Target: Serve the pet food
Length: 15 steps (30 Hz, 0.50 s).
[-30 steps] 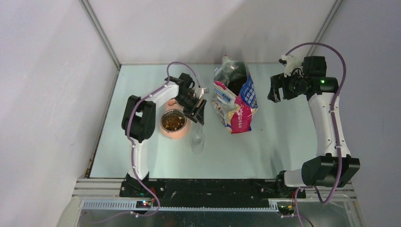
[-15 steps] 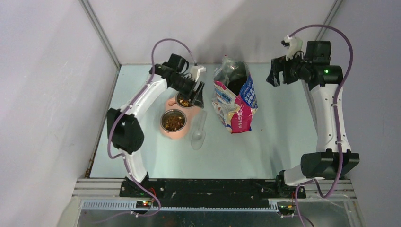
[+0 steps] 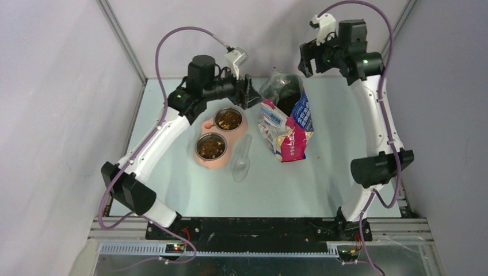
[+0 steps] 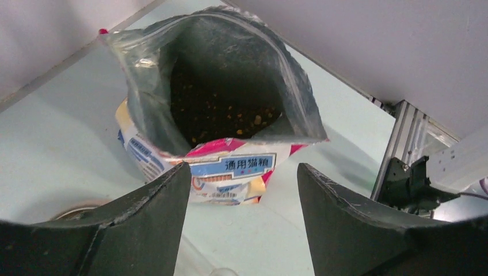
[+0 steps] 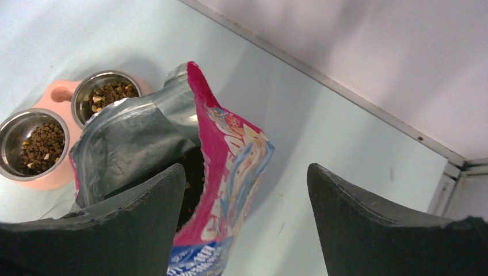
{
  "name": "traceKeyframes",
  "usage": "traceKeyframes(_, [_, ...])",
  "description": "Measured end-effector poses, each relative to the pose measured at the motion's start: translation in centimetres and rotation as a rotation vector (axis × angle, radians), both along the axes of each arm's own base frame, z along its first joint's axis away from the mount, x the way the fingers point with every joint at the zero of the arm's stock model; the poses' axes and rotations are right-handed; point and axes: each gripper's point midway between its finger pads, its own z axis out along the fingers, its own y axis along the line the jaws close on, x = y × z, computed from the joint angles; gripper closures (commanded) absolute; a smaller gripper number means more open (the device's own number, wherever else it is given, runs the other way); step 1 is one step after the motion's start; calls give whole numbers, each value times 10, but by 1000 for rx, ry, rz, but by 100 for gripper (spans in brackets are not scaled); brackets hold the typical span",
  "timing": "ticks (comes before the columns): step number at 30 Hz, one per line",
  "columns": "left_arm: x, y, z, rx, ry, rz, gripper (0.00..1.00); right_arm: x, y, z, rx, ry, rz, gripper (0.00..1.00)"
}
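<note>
My right gripper next moves down and to the left in the top view onto the bag's far rim, which stands up below my open fingers.
The pet food (image 3: 229, 119) is brown kibble heaped in two steel bowls (image 3: 210, 147) set in a pink holder (image 3: 205, 125) left of centre. It also shows in the right wrist view (image 5: 40, 146). More kibble (image 4: 224, 115) lies inside the open cat food bag (image 3: 286, 126). My left gripper (image 3: 251, 94) is open and empty, raised beside the bag's mouth and behind the bowls. In the left wrist view (image 4: 243, 168) it looks into the bag (image 4: 230, 167). My right gripper (image 3: 305, 59) is open and empty, high above the bag's back. In the right wrist view (image 5: 246, 167) it looks down on the bag (image 5: 224, 144).
A translucent plastic scoop (image 3: 241, 162) lies on the table between the pink holder and the bag, bowl end toward the near side. Grey walls close in the table at left, back and right. An aluminium rail (image 4: 403, 138) stands beyond the bag.
My left gripper has risen from beside the bowls and swung back toward the bag's mouth. The scoop has shifted slightly on the table. My right gripper has moved up and left over the bag.
</note>
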Motion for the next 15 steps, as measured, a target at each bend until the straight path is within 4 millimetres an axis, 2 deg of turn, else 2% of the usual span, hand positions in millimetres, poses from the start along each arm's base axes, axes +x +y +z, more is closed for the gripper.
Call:
traceKeyframes(5, [15, -18, -11, -9, 43, 104, 28, 19, 28, -23, -14, 39, 42, 22])
traceKeyframes(10, [31, -13, -20, -5, 72, 201, 28, 45, 48, -34, -9, 37, 64, 23])
traceKeyframes(13, [36, -11, -21, -14, 65, 220, 28, 51, 55, -46, -16, 56, 73, 24])
traceKeyframes(15, [35, -10, -29, -4, 77, 224, 28, 51, 63, -54, -24, 70, 86, 25])
